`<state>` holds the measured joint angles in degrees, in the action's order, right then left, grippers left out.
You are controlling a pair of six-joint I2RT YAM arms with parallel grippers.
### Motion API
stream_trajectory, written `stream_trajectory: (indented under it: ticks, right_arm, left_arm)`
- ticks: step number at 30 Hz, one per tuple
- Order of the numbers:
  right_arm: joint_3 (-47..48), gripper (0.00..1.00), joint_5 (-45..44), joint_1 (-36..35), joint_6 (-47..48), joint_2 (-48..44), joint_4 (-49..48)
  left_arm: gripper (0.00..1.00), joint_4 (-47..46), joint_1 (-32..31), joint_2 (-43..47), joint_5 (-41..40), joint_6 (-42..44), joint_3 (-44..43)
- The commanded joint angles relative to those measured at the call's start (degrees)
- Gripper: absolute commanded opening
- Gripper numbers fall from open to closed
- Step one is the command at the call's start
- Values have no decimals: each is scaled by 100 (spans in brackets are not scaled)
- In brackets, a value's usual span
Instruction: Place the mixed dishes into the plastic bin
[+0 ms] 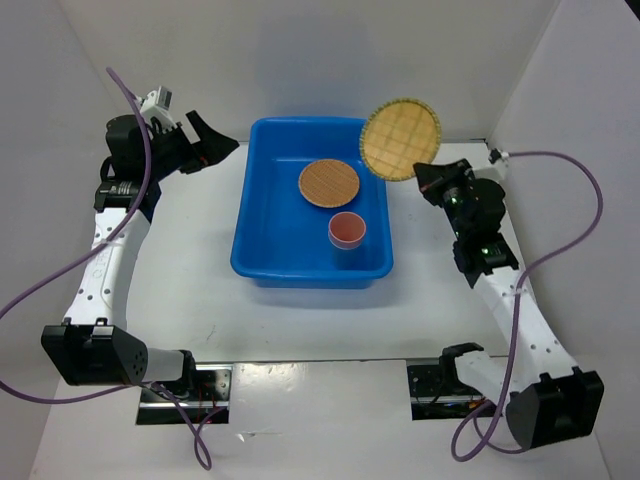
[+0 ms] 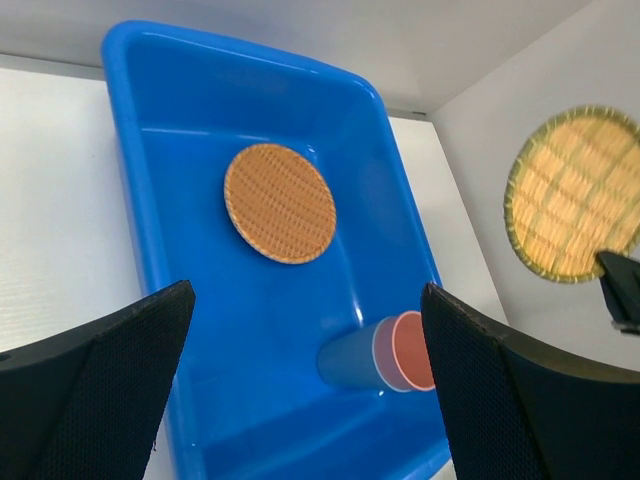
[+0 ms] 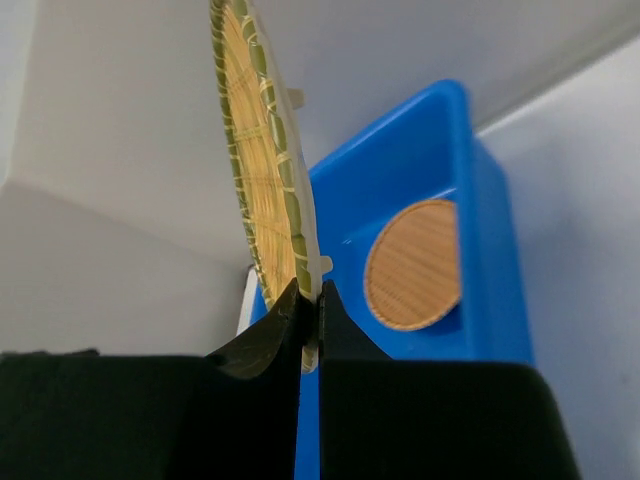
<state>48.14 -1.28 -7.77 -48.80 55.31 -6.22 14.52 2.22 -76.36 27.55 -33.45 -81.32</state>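
The right gripper next carries the plate left in the top view and down into the bin (image 1: 262, 215), over the tan plate, which lies flat and uncovered.
The blue plastic bin (image 1: 262, 215) stands mid-table. Inside lie a tan woven plate (image 1: 329, 184) and a pink cup nested in a blue cup (image 1: 347, 230); they also show in the left wrist view, plate (image 2: 279, 203) and cups (image 2: 385, 352). My right gripper (image 1: 425, 172) is shut on the edge of a second woven plate (image 1: 401, 138) with a green-yellow rim, held tilted, its face up, above the bin's far right corner; the right wrist view shows the plate (image 3: 262, 170) edge-on between the fingers (image 3: 311, 310). My left gripper (image 1: 215, 142) is open and empty, left of the bin.
White walls enclose the table on the left, right and back. Purple cables (image 1: 585, 190) loop beside both arms. The bin (image 2: 150, 200) fills most of the left wrist view. No other dishes show on the table.
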Motion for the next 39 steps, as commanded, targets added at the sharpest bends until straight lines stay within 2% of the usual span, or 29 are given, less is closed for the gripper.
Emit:
stream_trajectory:
  ticks: [1,15,22,28,32,39]
  right_arm:
    - [844,0,102,-530,660,470,-715]
    - [2593,0,453,-761,854,3572,-380]
    - [3517,0,260,-954,960,4627,32]
    - [3877,0,619,-1007,837,5243,209]
    - [4307,0,620,-1059,837,5630,709]
    - [4467,0,559,-1113,889,5877,850]
  left_arm:
    - [100,-283,33,16,400,-65,2]
    - [100,-231,33,-204,506,93,2]
    - [100,-178,33,-362,506,146,-51]
    - [100,-178,86,-362,506,199,-51]
    - [100,-178,86,-362,506,199,-51]
    - [100,-178,86,-415,506,199,-51]
